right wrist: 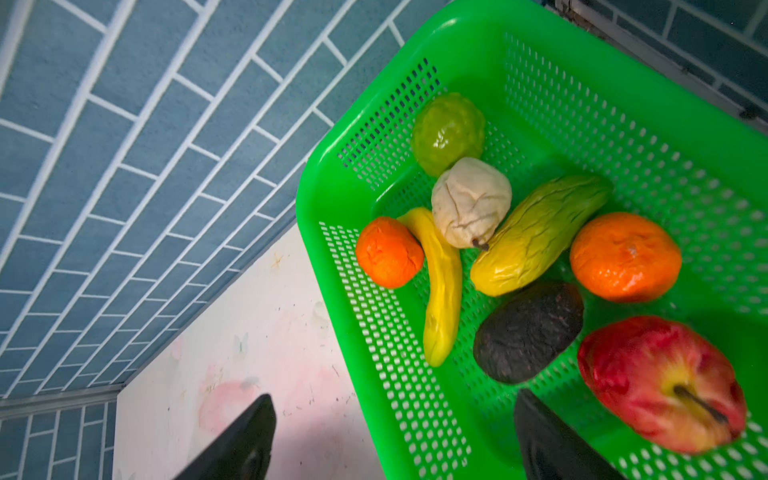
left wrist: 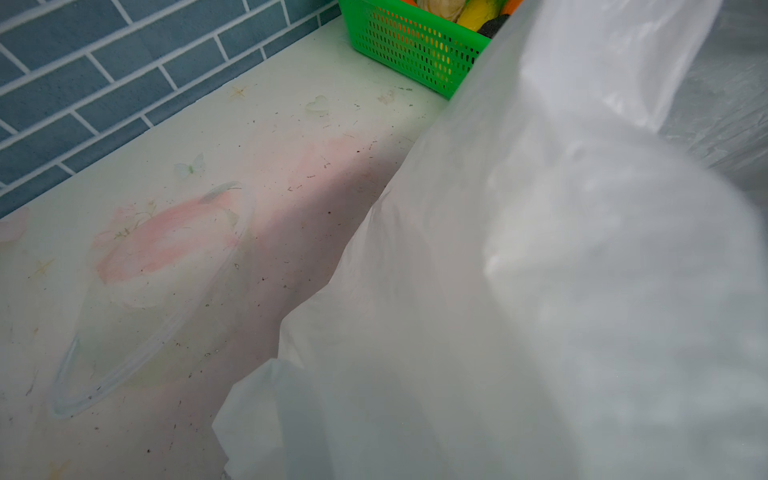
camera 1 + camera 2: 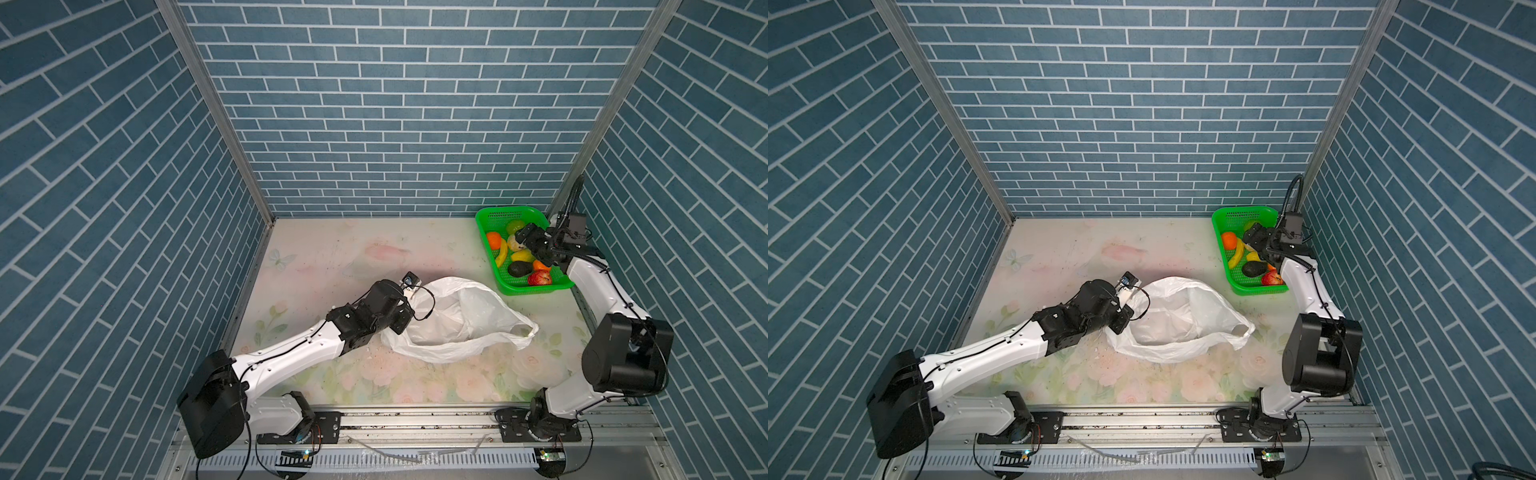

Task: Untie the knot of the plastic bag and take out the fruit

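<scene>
The robot's left gripper will pull the bag's rim outward to the bare tabletop by the pink patch (image 3: pixel 385 259) (image 2: pixel 180 248) and let go of it, because the fruit is in the green basket.
The white plastic bag (image 3: pixel 469 316) (image 3: pixel 1183 316) lies slack in mid-table with its mouth gaping, and no knot is in view. My left gripper (image 3: pixel 401 328) is shut on the bag's left rim. In the left wrist view the plastic (image 2: pixel 540 291) hides the jaws. The fruit lies in the green basket (image 1: pixel 332 232): a green apple (image 1: pixel 448 133), a pale bumpy one (image 1: pixel 471 201), a mango (image 1: pixel 540 232), two oranges (image 1: pixel 388 257), a banana (image 1: pixel 442 286), an avocado (image 1: pixel 528 330) and a red apple (image 1: pixel 665 382). My right gripper (image 1: pixel 395 432) (image 3: pixel 525 239) hangs open above the basket, holding nothing.
The green basket (image 3: pixel 536 289) (image 3: pixel 1258 289) stands in the back right corner against the blue brick walls. One bag handle loop (image 3: pixel 528 332) trails right towards the right arm's elbow (image 3: pixel 623 357). A metal rail (image 3: pixel 415 419) runs along the table's front edge.
</scene>
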Motion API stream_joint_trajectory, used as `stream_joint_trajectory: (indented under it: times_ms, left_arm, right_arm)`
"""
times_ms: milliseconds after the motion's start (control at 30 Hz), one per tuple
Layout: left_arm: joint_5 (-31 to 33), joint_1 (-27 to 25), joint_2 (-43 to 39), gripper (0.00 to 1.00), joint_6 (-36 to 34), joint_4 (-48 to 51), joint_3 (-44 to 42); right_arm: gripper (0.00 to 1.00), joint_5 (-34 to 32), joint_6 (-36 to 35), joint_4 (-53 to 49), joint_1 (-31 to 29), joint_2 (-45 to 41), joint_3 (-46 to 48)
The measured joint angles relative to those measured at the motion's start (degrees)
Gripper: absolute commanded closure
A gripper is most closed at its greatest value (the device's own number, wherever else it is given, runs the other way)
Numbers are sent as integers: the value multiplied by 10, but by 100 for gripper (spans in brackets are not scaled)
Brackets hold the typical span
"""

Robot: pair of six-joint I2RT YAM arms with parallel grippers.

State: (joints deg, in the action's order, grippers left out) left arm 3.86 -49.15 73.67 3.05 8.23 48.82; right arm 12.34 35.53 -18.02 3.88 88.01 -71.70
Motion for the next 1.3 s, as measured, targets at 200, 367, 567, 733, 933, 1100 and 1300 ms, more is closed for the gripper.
stream_joint_trajectory:
  times_ms: [200,367,567,733,933,1100,1300]
  left_arm:
    - [0,34,14,100,2,-9,0]
    - [-5,71,35,100,2,-25,6]
    - [-11,116,72,100,-9,-38,28]
    - [-16,176,119,100,-21,-55,64]
    - [-29,240,170,96,-31,-69,120]
    - [-54,250,186,53,-42,-79,135]
    - [-79,249,182,15,-45,-84,134]
  right_arm:
    - [7,3,0,-33,-19,-114,90]
    - [7,2,0,-76,-42,-216,148]
    - [7,-1,2,-139,-56,-316,186]
    - [7,-1,2,-177,-63,-366,209]
    - [7,-1,6,-200,-69,-384,225]
    - [6,-1,6,-204,-71,-384,226]
    - [6,-1,6,-203,-74,-384,229]
